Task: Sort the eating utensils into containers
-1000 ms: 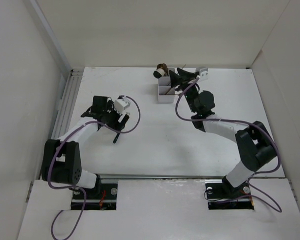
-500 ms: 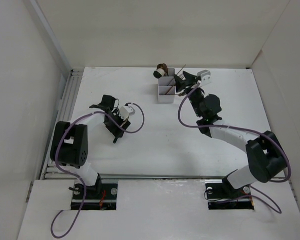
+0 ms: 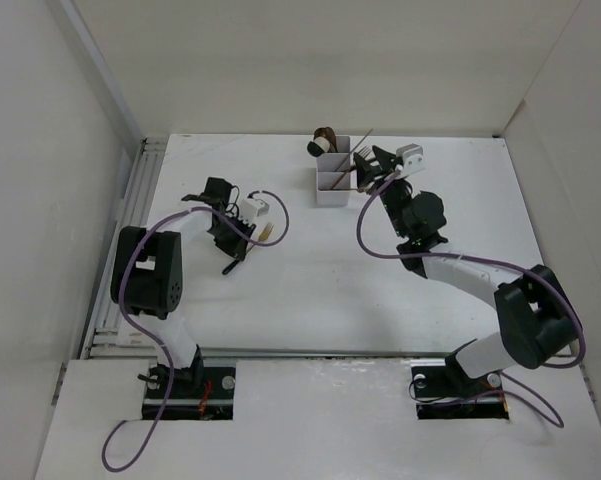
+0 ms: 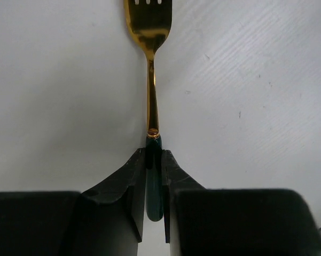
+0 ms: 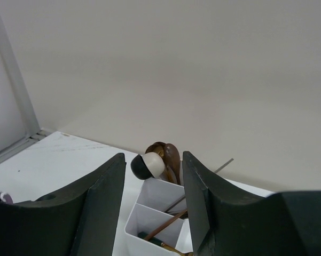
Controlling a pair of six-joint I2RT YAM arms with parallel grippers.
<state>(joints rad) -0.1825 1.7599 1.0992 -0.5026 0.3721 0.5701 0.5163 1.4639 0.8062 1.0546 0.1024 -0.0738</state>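
The container's near compartment point(image 3: 333, 181) already has a dark-handled gold utensil in it, so my left gripper should next move outward, tilt up and lower the fork's handle inside.
A gold-headed fork point(image 4: 151, 96) with a dark handle is held just above the white table. My left gripper point(image 4: 154, 160) is shut on the handle just below the gold neck. In the top view that fork point(image 3: 267, 232) is at centre left, with the left gripper point(image 3: 240, 250) holding it. The white three-compartment container point(image 3: 332, 185) stands at the back. It holds brown spoons point(image 5: 168, 154), a black-and-pale spoon point(image 5: 148, 165), thin chopsticks point(image 5: 224, 162) and a dark-handled utensil point(image 5: 160, 242). My right gripper point(image 5: 154, 157) hovers open and empty just right of the container point(image 5: 149, 213).
White walls close in the table on the left, back and right. A ribbed metal rail point(image 3: 135, 210) runs along the left edge. The left arm's elbow point(image 3: 148, 275) is folded close beside the fork, and purple cables loop off both arms.
My left gripper has closed onto the fork's handle, and the left arm's elbow has moved toward the back. The right gripper has shifted slightly to the right beside the container.
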